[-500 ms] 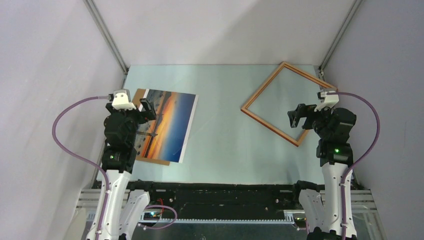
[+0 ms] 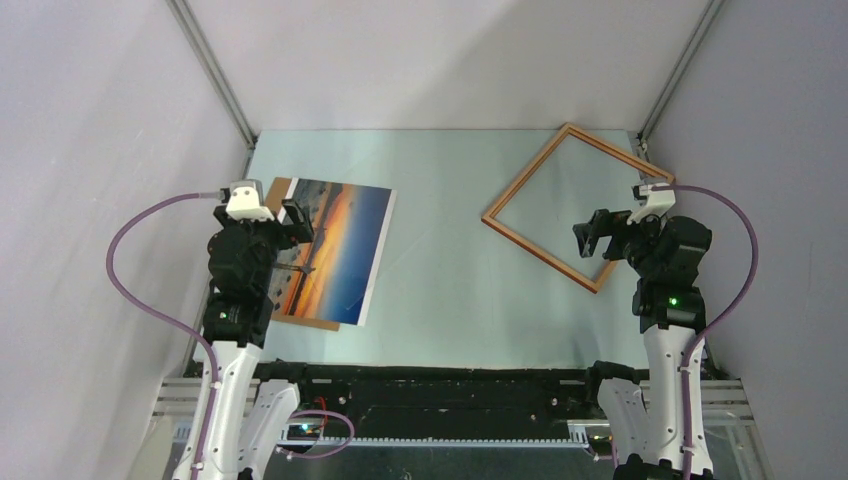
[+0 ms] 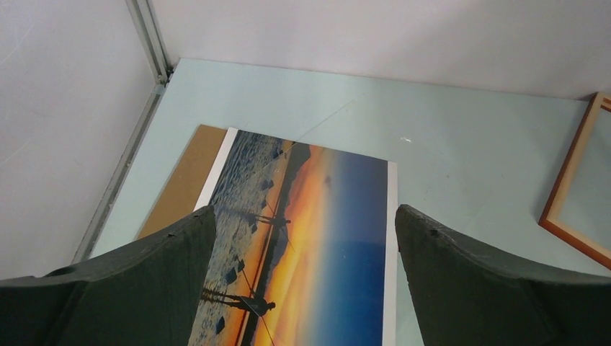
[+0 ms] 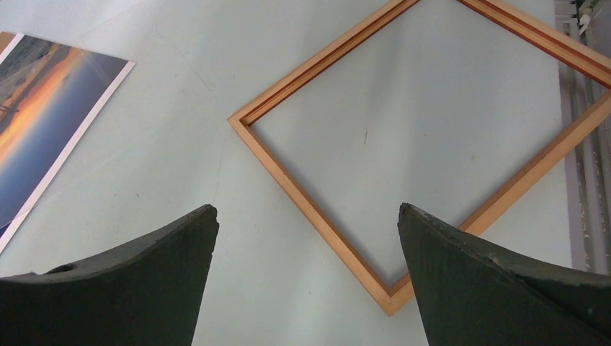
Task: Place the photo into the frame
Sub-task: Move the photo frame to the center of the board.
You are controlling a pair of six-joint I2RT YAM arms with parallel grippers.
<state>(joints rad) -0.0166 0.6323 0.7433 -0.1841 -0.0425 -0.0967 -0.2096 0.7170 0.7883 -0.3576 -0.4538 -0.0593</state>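
I should move my right gripper over the frame's near photo-side bar, turn to match and descend astride, since the bar slants below, to the left in the top view.
The photo, an orange-and-blue sunset print, lies face up at the table's left on a brown backing board. It also shows in the left wrist view. My left gripper is open and empty above the photo's left part. The orange-brown frame lies empty and turned like a diamond at the right rear, also in the right wrist view. My right gripper is open and empty above the frame's near corner.
The table is pale green, walled by grey panels on the left, back and right. The frame's right corner lies at the right wall's metal rail. The backing board pokes out under the photo.
Nothing has moved.
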